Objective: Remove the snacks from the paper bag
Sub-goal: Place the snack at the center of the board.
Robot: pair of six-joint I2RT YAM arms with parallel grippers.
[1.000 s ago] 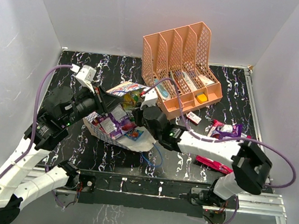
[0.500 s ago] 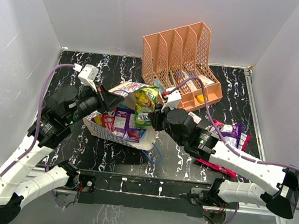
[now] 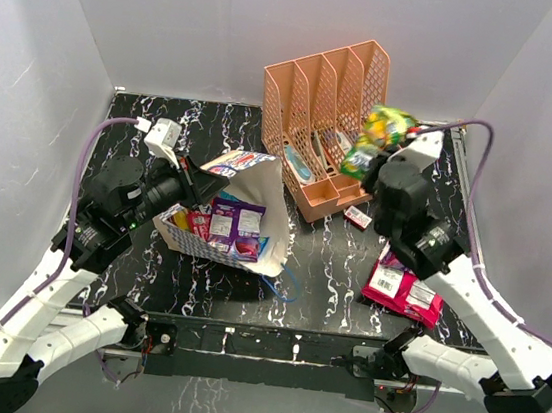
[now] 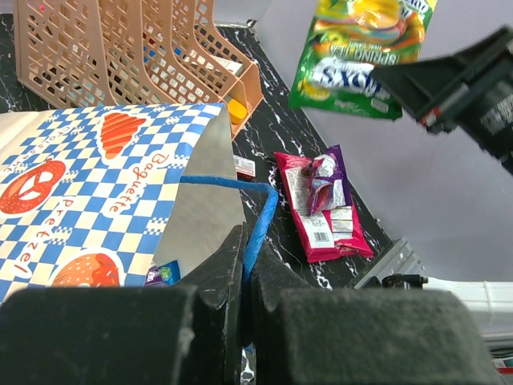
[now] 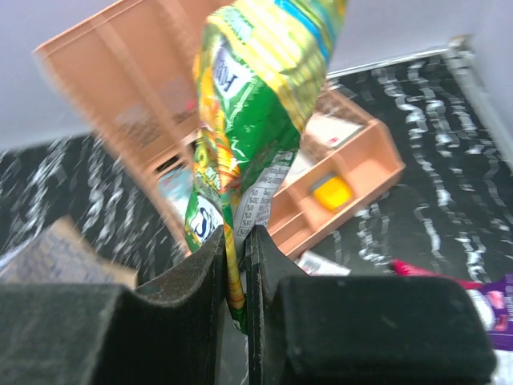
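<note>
The green-yellow packet goes back and down in my right gripper next, for release over the magenta and purple packets, because those snacks already lie outside the bag (image 3: 269, 198).
The paper bag (image 3: 269, 198) lies open at centre-left, its checked side (image 4: 96, 184) facing up. My left gripper (image 3: 198, 189) is shut on its blue cord handle (image 4: 261, 210), with the jaws (image 4: 246, 241) pinching the cord. Several snacks (image 3: 229, 219), purple and red, still show in the bag's mouth. My right gripper (image 3: 372, 160) is shut on a green-yellow packet (image 3: 380, 131), held in the air over the organizer's right end; the packet (image 5: 256, 112) hangs between the jaws (image 5: 240, 241). Magenta and purple packets (image 3: 402, 288) lie on the table at the right.
A peach mesh file organizer (image 3: 335, 93) stands behind the bag, with small items in its front slots. A small white-red packet (image 3: 358, 217) lies just in front of it. White walls close in on the left, back and right.
My right gripper has lifted the green-yellow packet out of the bag and swung it up and to the right, over the organizer. The left gripper has kept hold of the handle.
</note>
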